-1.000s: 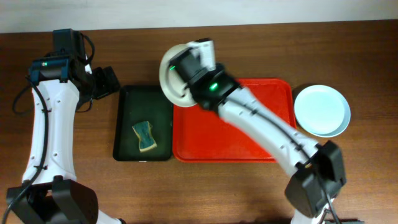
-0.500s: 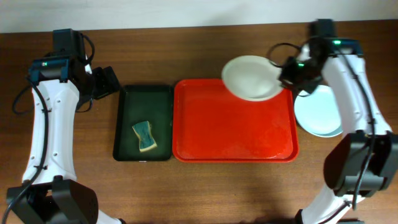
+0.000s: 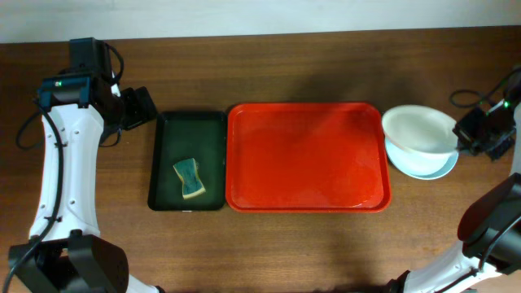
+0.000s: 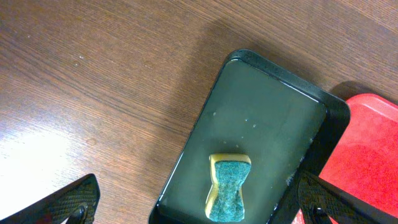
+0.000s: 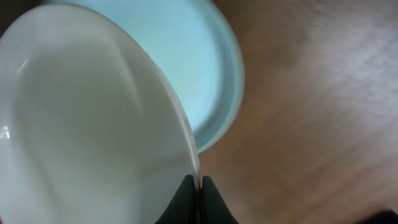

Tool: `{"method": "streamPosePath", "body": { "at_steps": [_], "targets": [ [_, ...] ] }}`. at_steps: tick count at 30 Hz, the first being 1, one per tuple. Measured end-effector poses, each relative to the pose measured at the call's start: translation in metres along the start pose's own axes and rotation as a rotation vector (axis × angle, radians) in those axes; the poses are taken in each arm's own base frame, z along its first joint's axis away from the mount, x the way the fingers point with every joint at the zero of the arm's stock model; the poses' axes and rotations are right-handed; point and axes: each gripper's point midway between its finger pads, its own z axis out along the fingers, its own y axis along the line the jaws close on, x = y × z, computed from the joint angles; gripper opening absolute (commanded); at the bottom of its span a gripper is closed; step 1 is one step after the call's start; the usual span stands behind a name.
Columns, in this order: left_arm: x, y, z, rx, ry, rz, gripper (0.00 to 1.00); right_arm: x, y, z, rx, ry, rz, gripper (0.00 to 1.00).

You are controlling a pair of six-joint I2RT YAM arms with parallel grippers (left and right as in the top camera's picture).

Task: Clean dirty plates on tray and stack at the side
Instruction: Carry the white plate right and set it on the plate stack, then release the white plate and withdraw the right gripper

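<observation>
The light-blue plate is just below the white plate, next to the red tray. My right gripper should next lower the white plate onto the light-blue plate.
The red tray [image 3: 305,159] lies bare in the middle of the table. My right gripper [image 3: 466,140] is shut on the rim of a white plate [image 3: 417,130] and holds it tilted over a light-blue plate [image 3: 427,167] on the table right of the tray. In the right wrist view the white plate [image 5: 87,124] fills the left, the light-blue plate [image 5: 205,81] lies behind it, and the fingertips [image 5: 199,185] pinch the rim. My left gripper [image 3: 140,107] is open and empty, at the far left corner of the dark green tray [image 3: 167,146]. A third plate is not in view.
A green and yellow sponge [image 3: 190,177] lies in the dark green tray, left of the red tray; the left wrist view shows the sponge [image 4: 228,186] and that tray [image 4: 267,106]. Bare wooden table [image 3: 269,244] surrounds both trays.
My right arm carried the white plate from above the red tray's far left corner, across the tray, to over the light-blue plate at the right. The left arm has not moved.
</observation>
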Motion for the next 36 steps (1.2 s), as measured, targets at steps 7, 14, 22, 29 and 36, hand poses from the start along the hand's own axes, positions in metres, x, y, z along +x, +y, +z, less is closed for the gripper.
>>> {"method": "streamPosePath", "body": {
  "at_steps": [7,14,22,29,36],
  "targets": [
    [0.0,0.0,0.0,0.0,0.0,0.0,0.99,0.0,-0.026,0.033,0.058,0.01,0.038,0.04],
    [0.0,0.0,0.0,0.0,0.0,0.0,0.99,-0.001,-0.028,0.045,0.059,-0.002,0.029,0.49],
    [0.0,0.0,0.0,0.0,0.0,0.0,0.99,0.013,-0.026,0.045,0.043,0.061,-0.039,0.56],
    [0.0,0.0,0.0,0.0,0.0,0.0,0.99,0.045,0.014,0.044,0.01,0.136,-0.279,0.99],
    [0.0,0.0,0.0,0.0,0.0,0.0,0.99,0.075,0.055,0.047,0.004,0.159,-0.448,0.98]
  ]
}}
